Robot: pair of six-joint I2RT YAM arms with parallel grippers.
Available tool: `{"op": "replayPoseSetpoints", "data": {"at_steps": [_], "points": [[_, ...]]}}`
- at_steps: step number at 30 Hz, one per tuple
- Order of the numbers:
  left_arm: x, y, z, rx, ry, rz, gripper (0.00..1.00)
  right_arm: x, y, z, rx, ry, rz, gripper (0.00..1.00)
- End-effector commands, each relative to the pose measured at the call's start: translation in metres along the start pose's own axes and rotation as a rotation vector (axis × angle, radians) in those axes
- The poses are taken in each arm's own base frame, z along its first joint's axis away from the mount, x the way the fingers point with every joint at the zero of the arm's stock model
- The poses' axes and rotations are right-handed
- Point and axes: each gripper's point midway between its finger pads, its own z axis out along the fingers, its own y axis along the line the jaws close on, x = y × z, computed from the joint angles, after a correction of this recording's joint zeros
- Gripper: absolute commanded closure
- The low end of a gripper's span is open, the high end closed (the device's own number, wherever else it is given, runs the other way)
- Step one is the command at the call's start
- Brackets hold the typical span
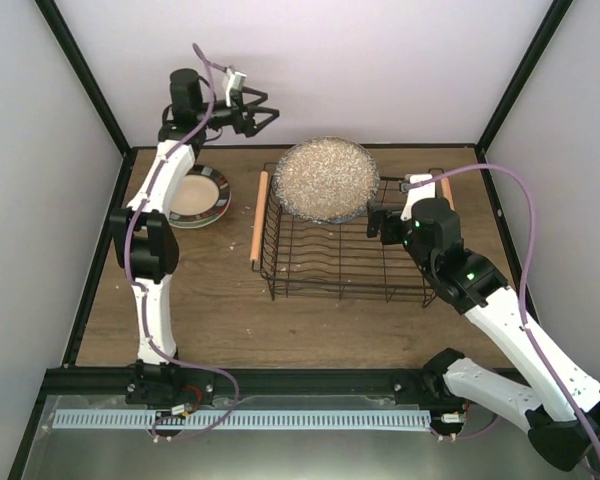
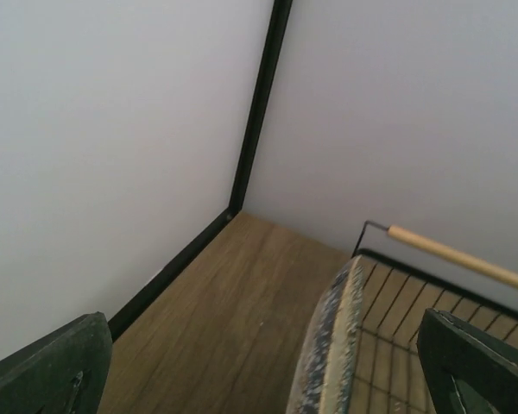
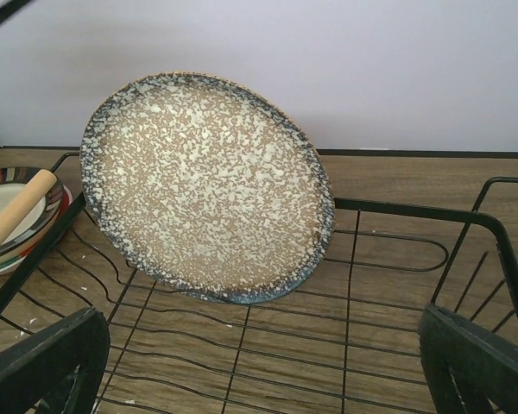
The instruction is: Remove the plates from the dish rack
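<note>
The large plate's upper rim (image 1: 318, 140) (image 2: 341, 317) stands edge-on to my open fingers. My left gripper moves down and toward the right in the top view onto it next.
The large speckled grey-beige plate (image 1: 325, 179) stands tilted at the far end of the black wire dish rack (image 1: 310, 270); it also shows in the right wrist view (image 3: 203, 185) and edge-on in the left wrist view (image 2: 332, 345). A stack of smaller plates (image 1: 198, 196), cream with a dark striped rim on top, lies on the table left of the rack. My left gripper (image 1: 260, 112) is open and empty, raised near the back wall, left of the big plate. My right gripper (image 1: 378, 222) is open and empty over the rack's right side, facing the plate.
The rack has wooden rod handles on the left (image 1: 257, 216) and right (image 1: 446, 190). Black frame posts and white walls close the back and sides. The stack of plates also shows at the left edge of the right wrist view (image 3: 13, 216).
</note>
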Motion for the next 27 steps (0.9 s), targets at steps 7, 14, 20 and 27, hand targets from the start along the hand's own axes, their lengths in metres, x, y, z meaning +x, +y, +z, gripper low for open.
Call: {"op": "replayPoseSetpoints", "data": {"at_steps": [7, 14, 20, 27], "points": [[0.071, -0.016, 0.052, -0.112, 0.252, 0.416, 0.03, -0.020, -0.013, -0.025, 0.033, -0.050, 0.063, 0.00], [0.091, -0.007, 0.065, -0.139, 0.297, 0.454, 0.09, -0.020, -0.013, -0.025, 0.033, -0.048, 0.069, 0.00], [0.105, -0.006, 0.072, -0.138, 0.333, 0.495, 0.22, -0.019, -0.014, -0.026, 0.035, -0.048, 0.069, 0.00], [0.115, -0.018, 0.082, -0.087, 0.340, 0.491, 0.43, -0.019, -0.016, -0.029, 0.042, -0.048, 0.071, 0.00]]}}
